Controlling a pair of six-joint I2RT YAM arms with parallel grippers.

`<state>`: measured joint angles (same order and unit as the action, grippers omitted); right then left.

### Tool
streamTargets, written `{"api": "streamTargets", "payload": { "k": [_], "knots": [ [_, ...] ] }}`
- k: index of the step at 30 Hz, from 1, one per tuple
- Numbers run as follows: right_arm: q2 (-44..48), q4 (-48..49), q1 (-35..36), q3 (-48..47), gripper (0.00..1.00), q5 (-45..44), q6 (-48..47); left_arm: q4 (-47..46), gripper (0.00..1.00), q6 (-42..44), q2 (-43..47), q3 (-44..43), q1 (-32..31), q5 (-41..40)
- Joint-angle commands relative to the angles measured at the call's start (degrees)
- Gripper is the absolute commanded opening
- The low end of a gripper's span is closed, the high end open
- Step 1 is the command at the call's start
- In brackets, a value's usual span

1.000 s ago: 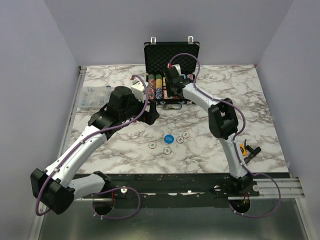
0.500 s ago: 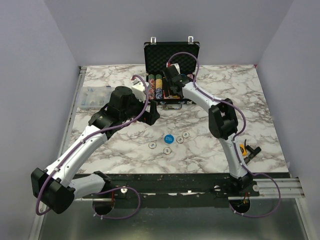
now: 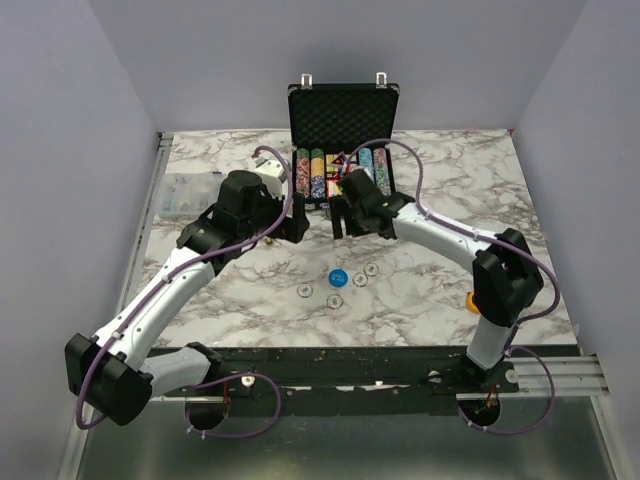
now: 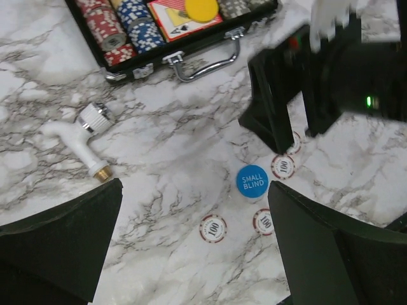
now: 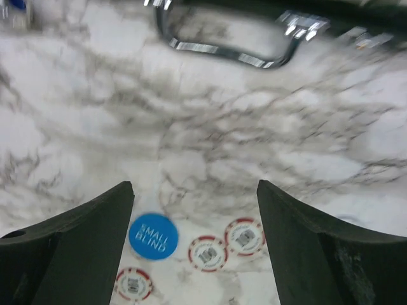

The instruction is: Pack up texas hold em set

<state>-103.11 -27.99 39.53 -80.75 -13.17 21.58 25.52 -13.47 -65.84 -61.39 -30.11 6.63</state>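
Note:
My right gripper is above the blue disc (image 3: 338,277) (image 5: 152,236), which is nearer my base and still outside the open case. I should move the gripper down and back around the disc.
The black briefcase (image 3: 343,105) stands open at the back, its base holding multicoloured chip rows (image 3: 316,172). In the left wrist view a yellow disc (image 4: 202,9) lies on the red card box (image 4: 173,18) in the case. The blue "SMALL BLIND" disc (image 3: 338,277) and several whitish 100 chips (image 3: 305,291) lie on the marble in front. My left gripper (image 3: 297,224) is open and empty. My right gripper (image 3: 339,216) is open and empty, in front of the case handle (image 5: 222,49). The blue disc (image 5: 152,236) shows between its fingers, below.
A white plastic object (image 4: 79,133) lies left of the case. A clear plastic box (image 3: 184,191) sits at the table's left edge. A yellow tape measure (image 3: 470,300) lies by the right arm. The right gripper (image 4: 299,95) hangs above the chips in the left wrist view.
My right gripper has drawn back from over the case and now hangs above the table in front of it. My left gripper shifted slightly to the left.

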Motion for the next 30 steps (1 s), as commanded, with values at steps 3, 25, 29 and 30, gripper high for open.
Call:
{"api": "streamTargets", "payload": {
  "k": [3, 25, 29, 30],
  "knots": [
    [0.9, -1.3, 10.4, 7.1, 0.81, 0.7, 6.8, 4.0, 0.98, -7.7, -0.4, -5.6, 5.6, -5.4],
    [-6.4, -4.1, 16.1, 7.8, 0.74, -4.7, 14.5, 2.8, 0.95, -12.5, -1.9, -5.1, 17.6, 0.1],
    [-7.3, -5.0, 16.2, 7.0, 0.73, -6.7, 14.2, 2.3, 0.93, -13.5, -2.2, -5.3, 17.6, 2.9],
    [-7.4, -4.7, 16.1, 7.0, 0.73, -6.7, 14.3, 2.2, 0.93, -13.8, -2.4, -5.1, 17.6, 3.5]
  ]
}}
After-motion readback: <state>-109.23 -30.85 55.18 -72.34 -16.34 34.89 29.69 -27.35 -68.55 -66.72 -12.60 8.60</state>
